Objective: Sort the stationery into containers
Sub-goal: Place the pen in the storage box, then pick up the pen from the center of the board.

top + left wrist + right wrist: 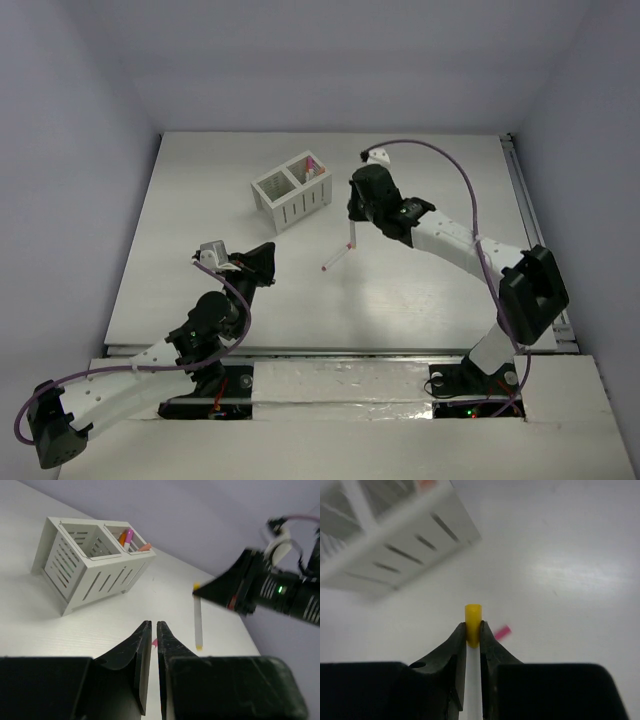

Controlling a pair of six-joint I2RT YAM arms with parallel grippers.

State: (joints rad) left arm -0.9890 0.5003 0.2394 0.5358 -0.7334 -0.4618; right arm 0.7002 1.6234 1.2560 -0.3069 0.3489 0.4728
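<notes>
The white pen goes outward and to the left in the top view in my right gripper next, over the organiser's far section (308, 171) (387, 496) for release. Pens stand there.
The white slotted organiser (290, 192) stands at the table's back centre. Pens with orange and magenta caps (127, 536) stand in its far compartment; the near compartment looks empty. My right gripper (352, 220) is shut on a white pen with a yellow cap (473, 621) and holds it upright, right of the organiser. The pen also shows in the left wrist view (198, 620). Another white pen with a magenta cap (335, 259) lies on the table just below it. My left gripper (266, 256) is slightly open and empty, left of that pen.
A metal rail (535, 230) runs along the table's right edge. The right arm's purple cable (455, 165) arcs over the back right. Grey walls enclose the table on three sides.
</notes>
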